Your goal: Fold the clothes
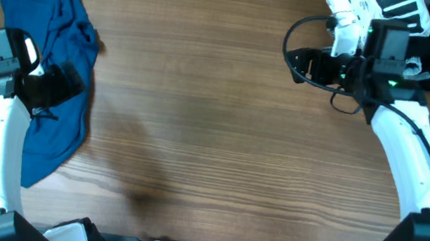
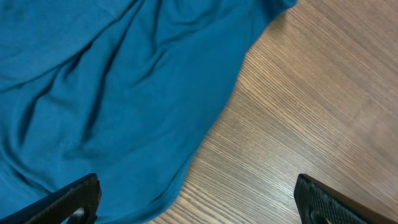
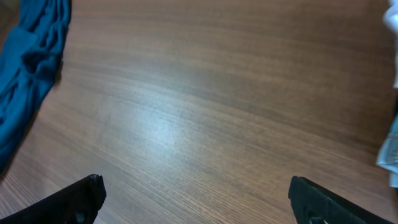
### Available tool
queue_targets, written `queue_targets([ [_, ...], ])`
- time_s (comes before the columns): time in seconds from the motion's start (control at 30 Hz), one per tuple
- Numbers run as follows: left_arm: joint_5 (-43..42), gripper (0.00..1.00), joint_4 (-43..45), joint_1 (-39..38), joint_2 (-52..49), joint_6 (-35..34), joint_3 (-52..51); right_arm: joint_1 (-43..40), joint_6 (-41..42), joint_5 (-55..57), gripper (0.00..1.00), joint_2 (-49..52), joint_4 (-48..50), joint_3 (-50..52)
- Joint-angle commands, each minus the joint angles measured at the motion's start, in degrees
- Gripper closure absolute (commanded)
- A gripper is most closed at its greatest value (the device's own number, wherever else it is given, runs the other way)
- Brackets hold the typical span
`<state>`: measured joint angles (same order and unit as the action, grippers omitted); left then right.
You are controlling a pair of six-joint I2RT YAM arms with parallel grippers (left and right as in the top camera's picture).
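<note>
I should next bring my left gripper down onto the deep-blue garment's edge beside the bare wood, since that edge runs between my open fingers and there is cloth under one finger.
The deep-blue garment (image 1: pixel 48 36) lies crumpled along the table's left edge, from the far left corner down toward the front. It fills the upper left of the left wrist view (image 2: pixel 112 93) and shows at the left edge of the right wrist view (image 3: pixel 28 74). My left gripper (image 1: pixel 62 87) is open and empty, hovering over the garment's right hem (image 2: pixel 199 202). My right gripper (image 1: pixel 309 64) is open and empty over bare wood at the far right (image 3: pixel 196 202).
A white garment with black stripes (image 1: pixel 372 11) lies at the far right corner, under the right arm; its edge shows in the right wrist view (image 3: pixel 390 149). The wooden table (image 1: pixel 212 137) spans the middle.
</note>
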<state>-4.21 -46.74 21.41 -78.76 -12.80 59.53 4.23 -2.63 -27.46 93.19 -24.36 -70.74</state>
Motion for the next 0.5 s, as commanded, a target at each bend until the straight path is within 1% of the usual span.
queue_targets([
  [0.0,2.8,0.04,0.4,0.3,-2.0,0.6,-1.7,0.9,-0.4,0.8,0.00,2.0,0.3,-1.5],
  [0.07,3.8,0.07,1.7,0.2,-5.0,0.6,-3.3,1.0,-0.4,0.8,0.00,2.0,0.3,-1.5],
  [0.17,4.8,0.10,3.6,0.2,-13.0,0.7,-3.5,1.0,-0.3,0.8,0.00,2.0,-0.5,-1.5],
  [0.23,5.2,0.11,6.6,0.2,-19.0,3.2,-3.5,1.1,-0.2,0.4,0.00,2.0,-0.9,-1.5],
  [0.3,5.1,0.12,8.1,0.2,-22.2,4.4,-3.5,1.1,-0.2,0.4,0.00,2.0,-1.3,-1.5],
  [0.33,4.9,0.14,8.8,0.2,-23.6,5.5,-3.5,1.1,0.3,0.4,0.00,2.0,-1.4,-1.5],
  [0.37,4.7,0.20,9.1,0.2,-24.7,6.3,-3.5,1.1,1.5,0.4,0.00,2.0,-1.3,-1.5],
  [0.4,4.0,0.34,9.6,0.2,-25.5,6.6,-3.5,1.1,1.6,0.4,0.01,2.0,-1.1,-1.5],
  [0.43,3.3,0.46,9.9,0.1,-26.0,6.7,-3.5,1.1,1.8,0.4,0.03,2.0,-1.0,-1.5],
  [0.47,3.1,0.65,10.0,-0.3,-26.0,7.1,-3.5,1.1,2.9,0.5,0.06,2.0,-1.0,-1.5],
])
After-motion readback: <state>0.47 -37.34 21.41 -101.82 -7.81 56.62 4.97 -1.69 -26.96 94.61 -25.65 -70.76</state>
